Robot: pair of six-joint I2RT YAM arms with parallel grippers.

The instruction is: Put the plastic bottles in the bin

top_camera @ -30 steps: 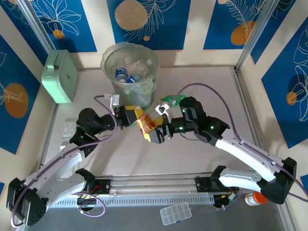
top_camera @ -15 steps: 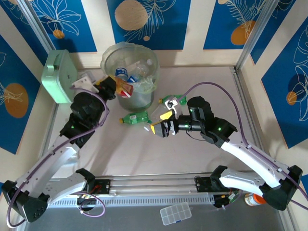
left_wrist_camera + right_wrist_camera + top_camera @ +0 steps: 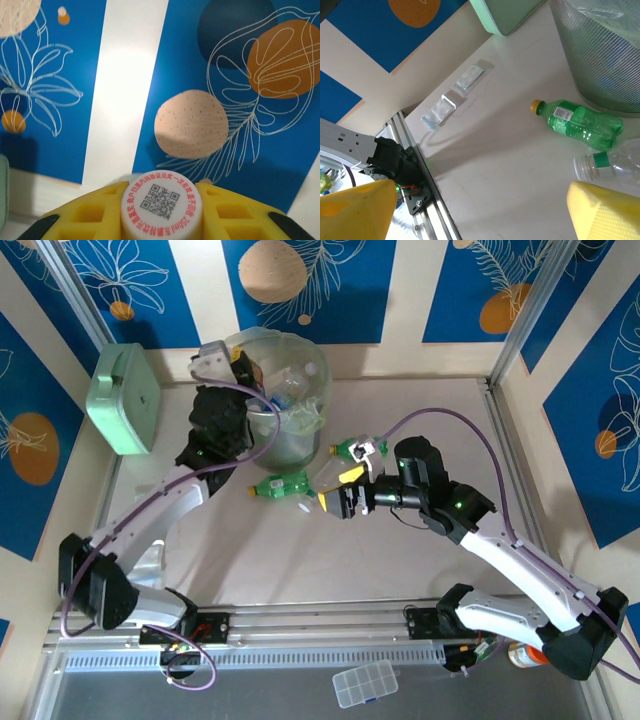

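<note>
My left gripper is above the bin's opening [image 3: 278, 362], so next it should reach outward and lower over it to release the bottle inside.
My left gripper [image 3: 250, 368] is raised over the left rim of the bin [image 3: 300, 428] and is shut on a bottle. In the left wrist view that bottle's white cap [image 3: 161, 204], printed with a QR code, sits between the yellow fingers [image 3: 90, 215]. Several bottles [image 3: 285, 390] lie inside the bin. A green bottle [image 3: 283, 486] [image 3: 577, 120] with a yellow cap lies on the table in front of the bin. Beside it lies a clear bottle [image 3: 615, 167]. A second green bottle [image 3: 352, 448] lies farther back. My right gripper [image 3: 340, 490] [image 3: 480, 215] hovers open just right of the green bottle, holding nothing.
A mint-green box [image 3: 120, 400] leans at the left wall. Small clear packets [image 3: 454, 95] lie on the table at the left. The arms' base rail [image 3: 320, 625] runs along the near edge, with a clear compartment case [image 3: 365, 683] and an orange-lidded jar [image 3: 527, 652] below it.
My left arm has swung from the table's middle up and back to the bin's rim, carrying the bottle. The right gripper has drawn back slightly to the right and stays open.
</note>
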